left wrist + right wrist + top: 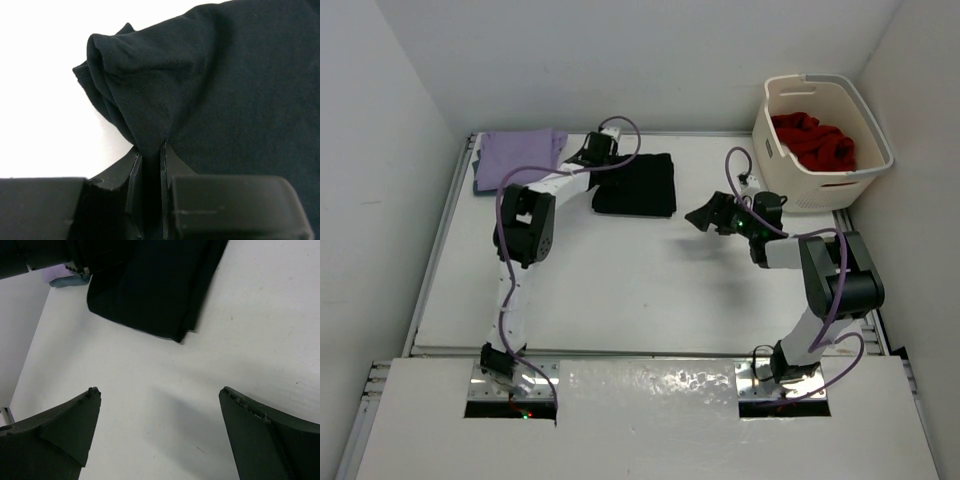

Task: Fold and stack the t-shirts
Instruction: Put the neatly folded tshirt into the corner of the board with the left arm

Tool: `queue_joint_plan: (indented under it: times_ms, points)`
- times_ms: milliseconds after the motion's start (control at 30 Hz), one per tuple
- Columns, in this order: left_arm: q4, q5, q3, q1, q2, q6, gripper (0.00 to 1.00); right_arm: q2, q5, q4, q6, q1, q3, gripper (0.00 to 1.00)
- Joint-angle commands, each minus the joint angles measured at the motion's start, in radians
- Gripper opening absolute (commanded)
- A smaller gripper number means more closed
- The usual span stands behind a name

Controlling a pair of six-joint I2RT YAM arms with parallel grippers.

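My left gripper lifts the black t-shirt across to its left in the top view next. It then lowers it onto the lavender t-shirt topping the stack [515,158] and releases.
A folded black t-shirt [638,186] lies at the back middle of the table [620,290]. My left gripper [592,160] is at its far left corner, shut on a pinched-up ridge of the black cloth [210,80]; both fingertips [136,162] press the fold between them. A lavender t-shirt [520,153] lies folded at the back left on top of a teal-blue one [480,186]. A red t-shirt [815,142] sits crumpled in the basket. To the right of the black t-shirt [150,285], my right gripper [703,217] hovers wide open over bare table, holding nothing.
The cream laundry basket [820,190] stands at the back right corner, just behind the right arm. White walls close in the table at the back and both sides. The lavender cloth [61,273] shows at the far corner in the right wrist view.
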Motion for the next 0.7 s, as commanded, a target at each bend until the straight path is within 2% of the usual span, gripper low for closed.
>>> queue_joint_plan:
  times_ms: [0, 267, 667]
  points:
    - [-0.039, -0.142, 0.029, 0.010, -0.155, 0.190, 0.00, -0.051, 0.033, 0.094, -0.009, -0.006, -0.017, 0.99]
    - [-0.018, -0.164, 0.008, 0.043, -0.298, 0.348, 0.00, -0.061, 0.053, 0.057, -0.042, -0.016, -0.028, 0.99]
    - [-0.093, -0.058, 0.117, 0.187, -0.312, 0.544, 0.00, -0.123, 0.165, -0.070, -0.141, -0.019, -0.028, 0.99]
